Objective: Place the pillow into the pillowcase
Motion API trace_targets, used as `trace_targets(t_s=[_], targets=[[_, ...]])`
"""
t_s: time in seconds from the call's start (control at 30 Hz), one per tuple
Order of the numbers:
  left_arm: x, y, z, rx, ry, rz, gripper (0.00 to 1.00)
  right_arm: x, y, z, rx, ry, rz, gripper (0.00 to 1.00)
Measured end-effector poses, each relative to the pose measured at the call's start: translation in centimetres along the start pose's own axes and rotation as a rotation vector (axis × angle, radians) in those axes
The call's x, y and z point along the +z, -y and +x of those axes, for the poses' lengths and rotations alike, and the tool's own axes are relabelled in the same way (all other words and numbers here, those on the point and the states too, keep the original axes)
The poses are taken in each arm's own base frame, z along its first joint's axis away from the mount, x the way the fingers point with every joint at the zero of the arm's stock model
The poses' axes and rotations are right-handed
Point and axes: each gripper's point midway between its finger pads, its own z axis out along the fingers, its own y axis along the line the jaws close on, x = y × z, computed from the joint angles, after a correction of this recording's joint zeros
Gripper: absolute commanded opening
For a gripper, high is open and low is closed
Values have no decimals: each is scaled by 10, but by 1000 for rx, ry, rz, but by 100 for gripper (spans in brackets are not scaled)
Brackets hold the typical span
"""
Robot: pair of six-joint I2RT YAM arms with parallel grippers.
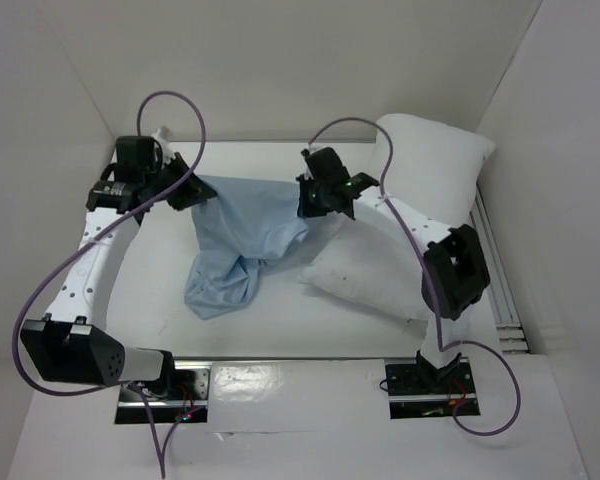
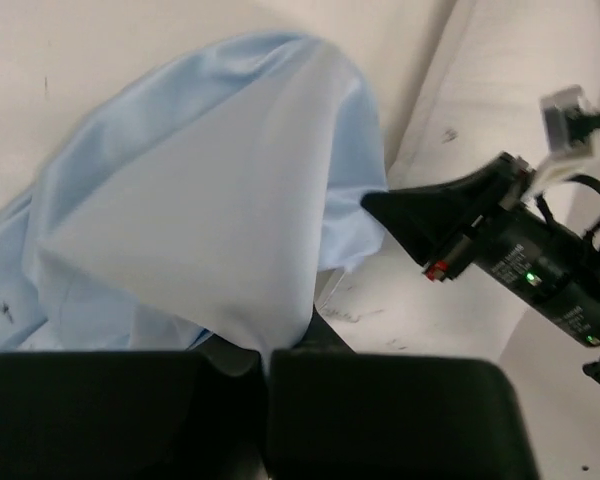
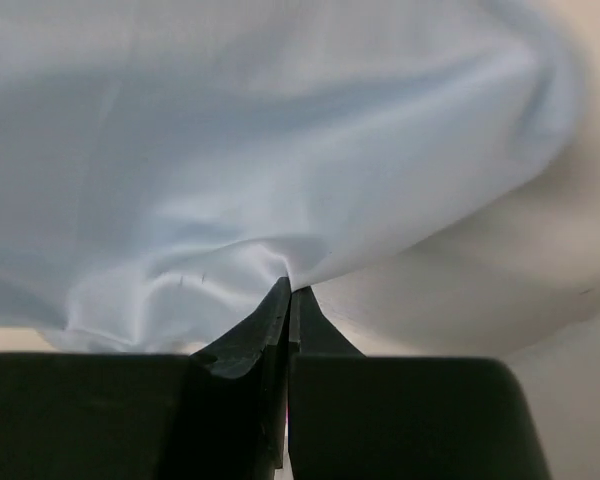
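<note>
The bunched pillowcase will be opened out as my left gripper moves up. My left gripper will then move down and release the pillowcase's edge while still above the tabletop, so that the edge drops onto it.
The light blue pillowcase (image 1: 242,238) hangs stretched between both grippers above the table, and its lower part lies bunched on the table. My left gripper (image 1: 187,191) is shut on its left edge; in the left wrist view the pillowcase (image 2: 210,200) runs down into the closed jaws of that gripper (image 2: 263,362). My right gripper (image 1: 316,200) is shut on the right edge, and in the right wrist view its gripper (image 3: 290,287) pinches a fold of pillowcase (image 3: 230,130). The white pillow (image 1: 425,160) lies at the right, partly under the right arm, outside the pillowcase.
White walls close in the table at the back and on both sides. A metal rail (image 1: 502,300) runs along the right edge. The arm bases stand on mounting plates (image 1: 280,385) at the near edge. The right gripper (image 2: 375,202) shows in the left wrist view.
</note>
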Motion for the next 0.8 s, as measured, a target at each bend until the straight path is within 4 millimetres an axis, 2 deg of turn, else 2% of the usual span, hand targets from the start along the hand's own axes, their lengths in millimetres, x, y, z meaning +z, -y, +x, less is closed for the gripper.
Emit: trace_targets(t_s=[0.07, 0.13, 0.23, 0.27, 0.3, 0.33, 0.4, 0.47, 0.53, 0.6, 0.67, 0.73, 0.8], targets=[[-18, 18, -21, 20, 50, 33, 0, -34, -4, -39, -2, 112, -15, 0], [-45, 46, -47, 65, 127, 91, 0, -86, -4, -88, -2, 270, -30, 0], [-98, 93, -79, 146, 264, 198, 0, -196, -4, -162, -10, 569, -54, 0], [-118, 108, -85, 175, 309, 236, 0, -237, -6, -179, -15, 668, -62, 0], [-139, 123, -89, 205, 353, 274, 0, -286, -11, -193, -27, 781, -82, 0], [-162, 137, -89, 237, 396, 311, 0, -316, -17, -199, -37, 847, -100, 0], [-208, 161, -86, 303, 480, 375, 0, -395, -32, -203, -73, 1012, -154, 0], [-264, 186, -76, 371, 583, 455, 0, -457, -41, -198, -99, 1138, -195, 0], [-308, 204, -61, 428, 657, 522, 0, -506, -49, -189, -121, 1237, -245, 0], [-348, 219, -45, 484, 720, 587, 0, -543, -62, -181, -160, 1308, -317, 0], [-386, 231, -26, 543, 785, 653, 0, -570, -76, -174, -202, 1353, -392, 0], [-413, 238, -10, 588, 832, 699, 0, -583, -86, -171, -236, 1379, -442, 0], [-426, 240, -3, 605, 857, 716, 0, -587, -93, -172, -260, 1388, -474, 0]])
